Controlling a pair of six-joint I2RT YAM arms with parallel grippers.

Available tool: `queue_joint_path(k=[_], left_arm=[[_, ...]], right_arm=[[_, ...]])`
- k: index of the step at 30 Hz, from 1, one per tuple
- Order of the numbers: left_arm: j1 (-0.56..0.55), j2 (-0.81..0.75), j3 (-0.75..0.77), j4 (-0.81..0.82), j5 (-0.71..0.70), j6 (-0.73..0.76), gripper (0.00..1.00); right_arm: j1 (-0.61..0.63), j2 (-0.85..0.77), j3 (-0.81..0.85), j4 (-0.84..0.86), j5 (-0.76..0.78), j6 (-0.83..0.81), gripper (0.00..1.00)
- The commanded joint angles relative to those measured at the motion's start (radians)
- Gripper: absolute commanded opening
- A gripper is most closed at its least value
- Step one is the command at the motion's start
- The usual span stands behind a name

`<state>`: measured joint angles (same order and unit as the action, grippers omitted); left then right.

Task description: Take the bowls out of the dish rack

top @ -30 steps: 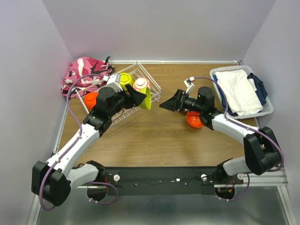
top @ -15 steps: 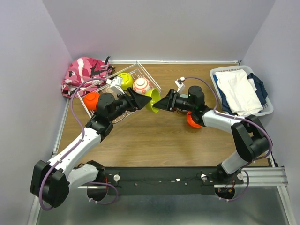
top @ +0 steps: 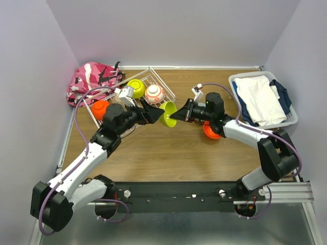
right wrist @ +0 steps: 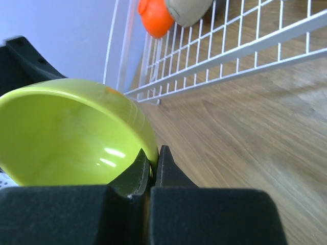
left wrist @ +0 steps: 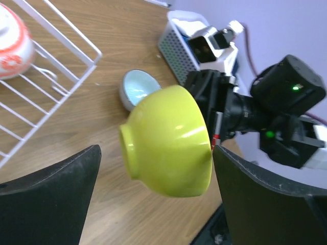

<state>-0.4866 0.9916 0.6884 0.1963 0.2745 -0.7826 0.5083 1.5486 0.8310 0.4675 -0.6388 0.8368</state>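
The lime-green bowl hangs on its side, so I should next tilt my right gripper downward and lower it to the bare table (top: pixel 189 138) beside the orange bowl under my arm.
A lime-green bowl (top: pixel 167 113) hangs on its side above the table, between the two arms. My right gripper (top: pixel 174 116) is shut on its rim, one finger inside and one outside (right wrist: pixel 153 155). The left gripper (top: pixel 155 115) stands open around the bowl's foot (left wrist: pixel 168 148), its fingers (left wrist: pixel 56 199) apart from it. The white wire dish rack (top: pixel 164 86) at the back left holds another lime bowl (top: pixel 136 87), a white bowl with red pattern (top: pixel 154 93) and an orange bowl (top: pixel 100 108). A tan bowl (right wrist: pixel 186 7) lies beside the orange bowl (right wrist: pixel 155 15).
An orange bowl (top: pixel 210 131) sits on the table under my right arm, and a pale teal bowl (left wrist: pixel 138 89) stands beside it. A pink camouflage bag (top: pixel 92 79) lies behind the rack. A white basket of clothes (top: pixel 263 99) fills the back right corner.
The right gripper reached in and shut on the lime bowl's rim. The left gripper then opened and let the bowl go.
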Motion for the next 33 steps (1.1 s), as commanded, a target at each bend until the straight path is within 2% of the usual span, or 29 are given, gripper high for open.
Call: queue_joint_path(k=[1, 4, 8, 15, 19, 22, 26, 33], left_arm=[[0.003, -0.062, 0.089, -0.194, -0.151, 0.211, 0.99], [0.003, -0.083, 0.149, -0.294, -0.236, 0.317, 0.99], [0.003, -0.111, 0.215, -0.451, -0.455, 0.523, 0.99], [0.003, -0.151, 0.180, -0.505, -0.699, 0.677, 0.99], [0.005, -0.154, 0.143, -0.498, -0.745, 0.700, 0.99], [0.003, -0.142, 0.131, -0.492, -0.758, 0.692, 0.99], [0.003, -0.125, 0.116, -0.488, -0.744, 0.675, 0.99], [0.003, -0.134, 0.094, -0.475, -0.732, 0.674, 0.99]], right_arm=[[0.007, -0.083, 0.069, -0.275, 0.111, -0.157, 0.01], [0.007, -0.117, 0.106, -0.456, 0.216, -0.251, 0.01], [0.007, -0.143, 0.137, -0.648, 0.338, -0.356, 0.01], [0.007, -0.113, 0.203, -0.900, 0.507, -0.452, 0.01], [0.007, -0.049, 0.264, -1.032, 0.571, -0.484, 0.03], [0.007, 0.014, 0.299, -1.067, 0.559, -0.501, 0.04], [0.009, 0.062, 0.300, -1.054, 0.553, -0.484, 0.04], [0.007, 0.123, 0.304, -1.063, 0.633, -0.493, 0.05]])
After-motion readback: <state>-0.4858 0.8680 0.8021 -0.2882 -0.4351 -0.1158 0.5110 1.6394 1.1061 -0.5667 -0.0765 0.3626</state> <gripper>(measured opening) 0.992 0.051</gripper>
